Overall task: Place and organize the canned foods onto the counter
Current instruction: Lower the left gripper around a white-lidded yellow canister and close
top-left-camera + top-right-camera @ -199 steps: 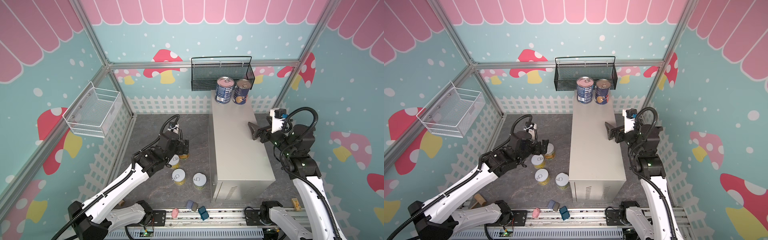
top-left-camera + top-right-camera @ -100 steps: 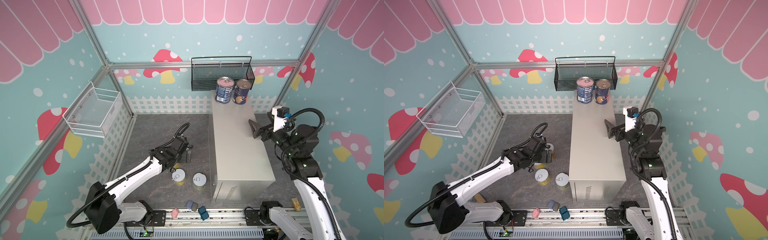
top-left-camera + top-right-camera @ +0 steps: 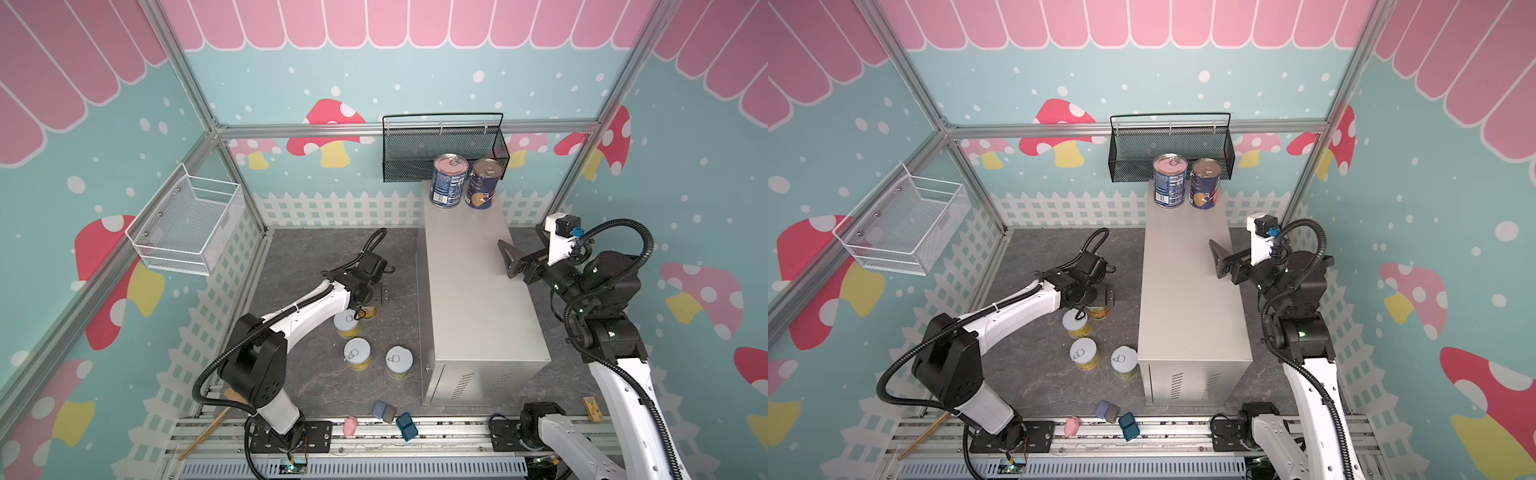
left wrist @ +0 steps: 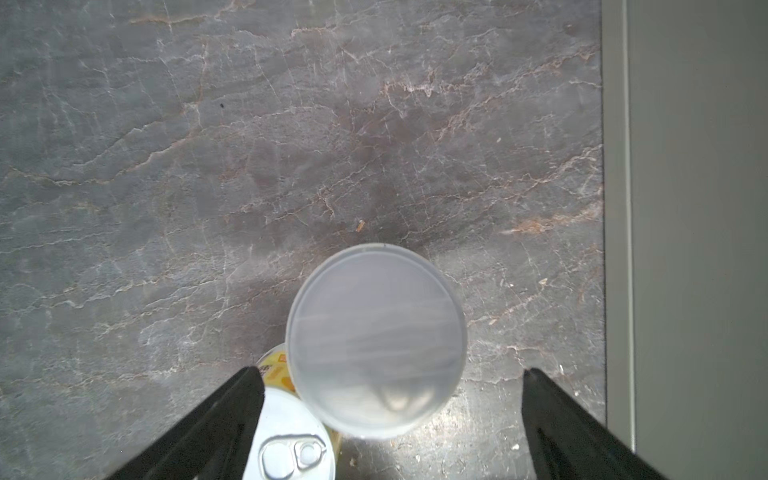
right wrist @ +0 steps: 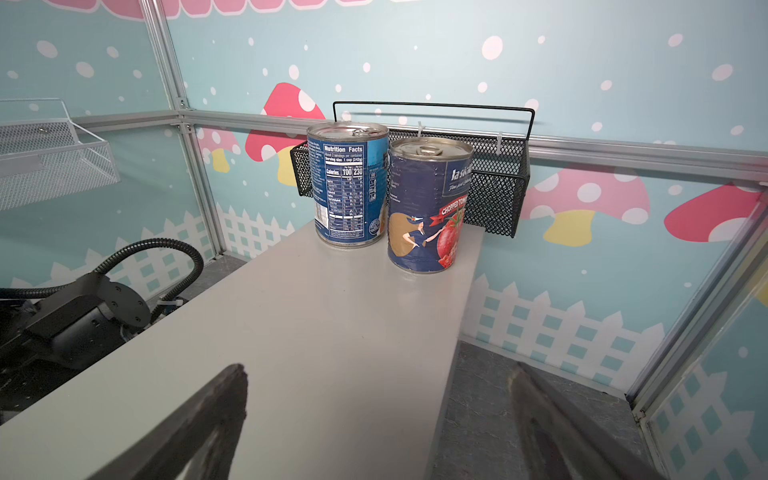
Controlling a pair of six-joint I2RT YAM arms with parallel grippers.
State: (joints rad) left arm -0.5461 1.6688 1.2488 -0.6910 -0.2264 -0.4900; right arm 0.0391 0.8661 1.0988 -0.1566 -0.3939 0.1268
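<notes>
My left gripper next needs to lower its open fingers down both lid sides, since the short yellow-labelled can below already shows its pale lid [image 4: 376, 340] between them.
Two tall dark-blue cans [image 3: 448, 180] [image 3: 483, 183] stand side by side at the far end of the beige counter [image 3: 478, 291]; the right wrist view shows both cans [image 5: 349, 187] [image 5: 428, 208] upright. My right gripper [image 3: 521, 247] hovers open over the counter's right edge [image 5: 311, 332], holding nothing. On the floor left of the counter stand short yellow cans [image 3: 347, 325] [image 3: 357, 353] [image 3: 399, 361]. My left gripper [image 3: 370, 297] points down, open, over another short can [image 4: 376, 340], whose pale lid sits between the fingers. A pull-tab can [image 4: 291, 440] lies beside one finger.
A black mesh basket [image 3: 444, 149] hangs on the back wall behind the tall cans. A white wire basket [image 3: 191, 224] hangs on the left wall. Small blue blocks [image 3: 383, 410] [image 3: 406, 426] and a pink one [image 3: 350, 426] lie by the front rail.
My left arm has stretched forward and dropped, bringing its gripper down over the short can farthest back. The right arm has barely shifted.
</notes>
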